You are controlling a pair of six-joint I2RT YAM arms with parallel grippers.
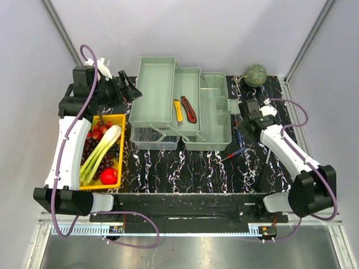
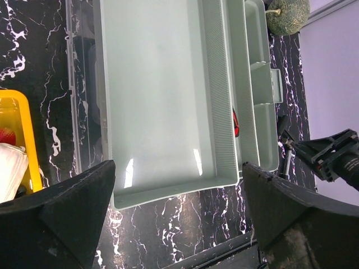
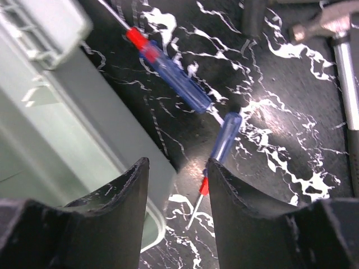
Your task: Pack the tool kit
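The right gripper moves down and back onto the blue handle of the screwdriver (image 1: 239, 152) (image 3: 225, 138) by the toolbox's near corner next, turning, since it lies slanted to the gripper's fingers.
The pale grey-green toolbox (image 1: 216, 120) stands open at the table's middle with its trays (image 1: 154, 89) folded out to the left. A translucent bin (image 1: 151, 139) lies under the folded-out trays. A yellow tool (image 1: 178, 110) and a red tool (image 1: 189, 109) lie in the middle tray. My left gripper (image 1: 127, 87) is open and empty beside the top tray's left edge (image 2: 168, 95). My right gripper (image 1: 242, 126) is open and empty just right of the toolbox wall (image 3: 84, 129). It hangs over a blue-handled screwdriver (image 3: 224, 140). A second blue screwdriver (image 3: 174, 73) and a hammer (image 3: 342, 67) lie beyond.
A yellow tray of produce (image 1: 120, 120) sits at the left, under the left arm. A green melon (image 1: 256, 75) rests at the back right corner. One blue screwdriver (image 1: 233, 155) lies on the black marbled table in front of the toolbox's right end.
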